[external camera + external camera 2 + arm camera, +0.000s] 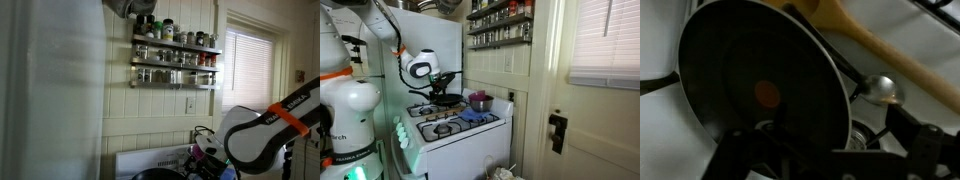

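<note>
The gripper moves down next with one fingertip on either side of the pan's rim beside the metal spoon, since it runs between the open fingertips.
A black frying pan with a red spot at its centre fills the wrist view. It sits on the white stove in an exterior view, on a back burner. My gripper hangs just above the pan's near rim. Its dark fingers stand wide apart, open, with nothing held between them. In the second exterior view the gripper hovers low over the pan. A wooden spoon lies just past the pan's far edge, and a shiny metal spoon bowl lies beside the pan.
A purple bowl and a blue cloth sit on the stove to the right of the pan. A spice rack hangs on the wall above. A window with blinds and a door are to the right.
</note>
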You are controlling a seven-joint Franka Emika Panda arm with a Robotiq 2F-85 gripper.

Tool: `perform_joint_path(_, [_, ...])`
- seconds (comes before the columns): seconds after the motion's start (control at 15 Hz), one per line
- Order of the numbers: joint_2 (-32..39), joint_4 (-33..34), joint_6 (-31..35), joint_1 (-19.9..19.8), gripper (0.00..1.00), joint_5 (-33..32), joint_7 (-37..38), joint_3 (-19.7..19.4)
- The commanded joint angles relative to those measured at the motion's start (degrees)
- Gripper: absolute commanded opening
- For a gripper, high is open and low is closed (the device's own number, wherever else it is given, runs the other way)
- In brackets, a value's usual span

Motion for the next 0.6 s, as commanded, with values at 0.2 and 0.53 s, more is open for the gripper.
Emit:
perform_joint_path(0.2, [6.2, 0.9, 5.8, 3.0, 1.0, 2.3, -4.1, -2.5])
perform_joint_path(0.53, [9.8, 2.8, 6.4, 4.6, 0.95, 3.7, -5.7, -2.9])
